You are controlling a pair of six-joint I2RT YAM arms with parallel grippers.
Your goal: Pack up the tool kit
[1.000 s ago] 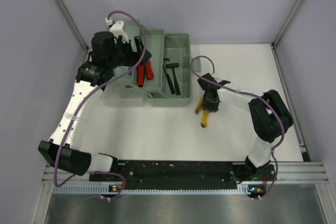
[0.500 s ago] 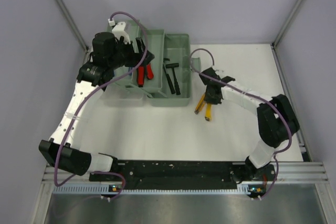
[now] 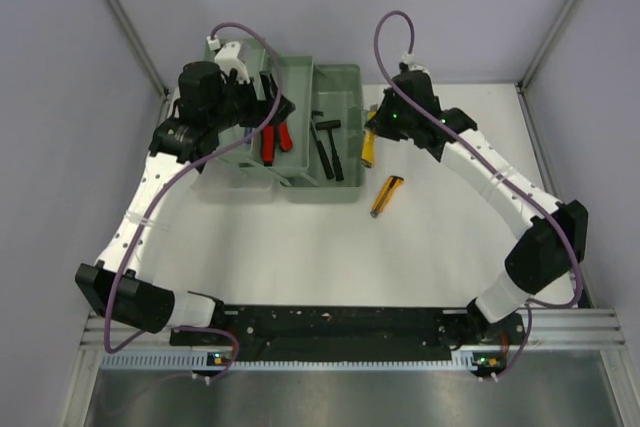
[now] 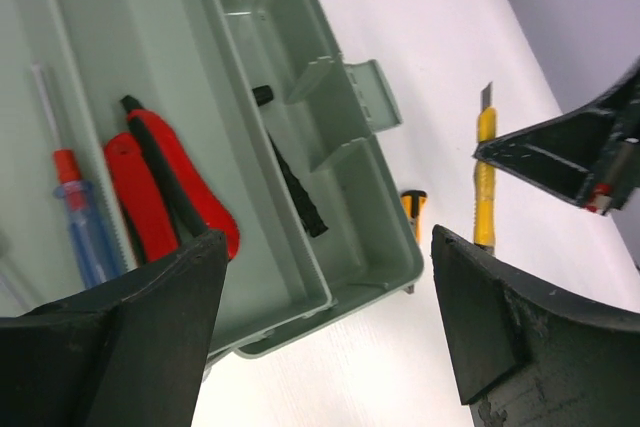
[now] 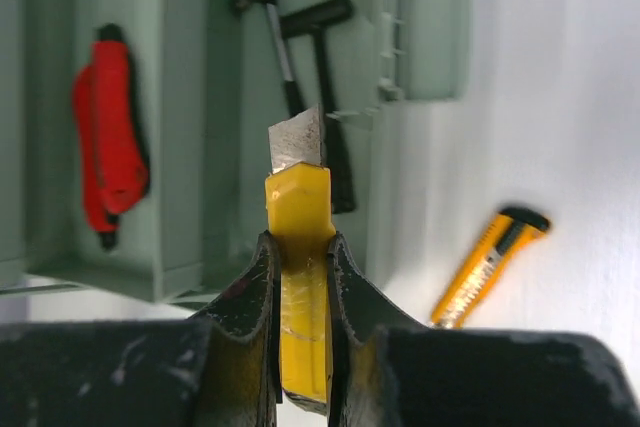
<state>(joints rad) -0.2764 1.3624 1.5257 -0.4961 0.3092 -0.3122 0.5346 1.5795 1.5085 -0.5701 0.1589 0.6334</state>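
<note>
The right gripper goes left in the top view over the hammers next and lowers to release the knife, since the tray's bottom lies bare beside the red utility knives.
The pale green toolbox (image 3: 340, 75) stands open at the back of the table. It holds red tools (image 3: 272, 142) in the left tray and two black hammers (image 3: 328, 147) in the right bay. My right gripper (image 3: 371, 135) is shut on a yellow utility knife (image 3: 368, 147) and holds it in the air beside the box's right wall; in the right wrist view the knife (image 5: 300, 217) points blade-first at the hammers (image 5: 300, 77). A second yellow knife (image 3: 385, 195) lies on the table. My left gripper (image 3: 275, 107) hovers open and empty over the left tray.
The left wrist view shows a blue-and-red screwdriver (image 4: 80, 217) beside the red tools (image 4: 150, 182), the box's front corner (image 4: 390, 267), and the right gripper's knife (image 4: 485, 177). The box's latch flap (image 5: 430, 27) sticks out on the right. Grey walls stand at both sides.
My right gripper has lifted one yellow knife off the table and carried it back toward the toolbox's right side. The other knife stays on the table. The left arm has barely moved.
</note>
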